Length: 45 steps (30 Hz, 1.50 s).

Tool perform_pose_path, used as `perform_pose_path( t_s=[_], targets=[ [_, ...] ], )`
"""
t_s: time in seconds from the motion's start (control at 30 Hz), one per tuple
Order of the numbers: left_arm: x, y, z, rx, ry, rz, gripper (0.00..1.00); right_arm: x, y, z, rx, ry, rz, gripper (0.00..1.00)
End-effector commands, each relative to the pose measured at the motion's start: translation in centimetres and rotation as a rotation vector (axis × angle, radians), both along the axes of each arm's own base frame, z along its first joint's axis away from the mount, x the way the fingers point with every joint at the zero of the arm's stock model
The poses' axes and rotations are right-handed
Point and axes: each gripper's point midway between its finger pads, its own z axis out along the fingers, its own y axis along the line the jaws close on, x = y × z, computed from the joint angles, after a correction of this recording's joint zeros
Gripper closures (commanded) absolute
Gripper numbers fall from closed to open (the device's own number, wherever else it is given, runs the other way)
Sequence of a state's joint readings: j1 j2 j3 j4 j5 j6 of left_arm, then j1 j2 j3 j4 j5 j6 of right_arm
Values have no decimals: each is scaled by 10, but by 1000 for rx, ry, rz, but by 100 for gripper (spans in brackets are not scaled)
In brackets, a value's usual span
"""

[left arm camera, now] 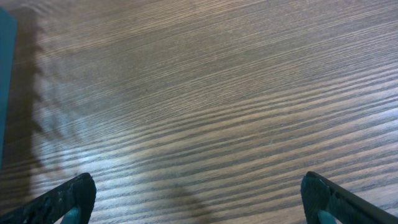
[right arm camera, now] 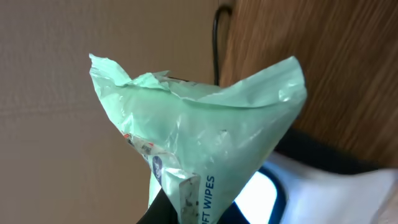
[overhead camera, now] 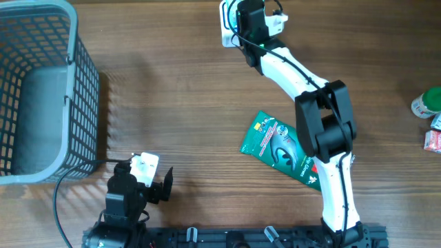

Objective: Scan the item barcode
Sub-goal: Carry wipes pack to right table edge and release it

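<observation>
My right gripper swings to the right in the overhead view next and frees the pack on the tabletop (overhead camera: 404, 91) beside the green-capped bottle, because other items sit there.
The item is a pale green pack of soft wipes (right arm camera: 205, 130). My right gripper (right arm camera: 193, 219) is shut on its lower end and holds it up at the table's far edge. A white device with a blue rim (right arm camera: 273, 193) lies just behind the pack in the right wrist view. From overhead, the right gripper (overhead camera: 251, 21) sits over that white device (overhead camera: 227, 29) and hides most of the pack. My left gripper (overhead camera: 153, 180) rests near the front left, open and empty. In the left wrist view, the left gripper (left arm camera: 199, 208) shows only bare wood between its fingertips (left arm camera: 71, 196).
A grey plastic basket (overhead camera: 41, 27) stands at the left with the left arm's cable looping past its near side. A green foil pouch (overhead camera: 279, 146) lies flat beside the right arm. A green-capped bottle (overhead camera: 428, 103) and a small red-and-white packet (overhead camera: 434, 139) sit at the right edge.
</observation>
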<state>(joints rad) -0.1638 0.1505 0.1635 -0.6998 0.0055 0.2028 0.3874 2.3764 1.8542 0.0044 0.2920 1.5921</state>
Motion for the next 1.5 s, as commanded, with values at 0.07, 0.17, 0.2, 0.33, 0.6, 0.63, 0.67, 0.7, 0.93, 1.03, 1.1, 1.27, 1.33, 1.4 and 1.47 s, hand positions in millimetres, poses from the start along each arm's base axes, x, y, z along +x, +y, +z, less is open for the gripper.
perform_pose_path(
  t_s=[0.07,0.17,0.2,0.33,0.6,0.63,0.67,0.7,0.93,1.03,1.1,1.27,1.33,1.4,1.47],
  targets=[
    [0,-1,0,-11,-1,-1,0,-56,-169,146,-161,37,-378,95],
    [0,-1,0,-11,-1,-1,0,-138,-303,137,-378,290,-753,95],
    [0,-1,0,-11,-1,-1,0,-159,-340,112,-397,416,-797,95],
    [0,-1,0,-11,-1,-1,0,-204,-427,-10,-232,789,-697,95],
    [0,-1,0,-11,-1,-1,0,-144,-446,55,-319,521,-106,0],
    [0,-1,0,-11,-1,-1,0,-133,-424,97,-305,399,10,0],
    [0,-1,0,-11,-1,-1,0,-129,-400,125,-286,309,123,0],
    [0,-1,0,-11,-1,-1,0,-134,-357,166,-276,170,323,0],
    [0,-1,0,-11,-1,-1,0,-269,-217,230,-540,269,740,0],
    [0,-1,0,-11,-1,-1,0,-328,-188,255,-705,253,810,0],
    [0,-1,0,-11,-1,-1,0,-358,-152,249,-773,207,973,0],
    [0,-1,0,-11,-1,-1,0,-402,-81,113,-733,469,1337,0],
    [0,-1,0,-11,-1,-1,0,-421,-58,55,-786,613,1406,0],
    [0,-1,0,-11,-1,-1,0,-419,-64,25,-1015,735,1328,1],
    [0,-1,0,-11,-1,-1,0,-414,-67,14,-1246,783,1332,0]
  ],
)
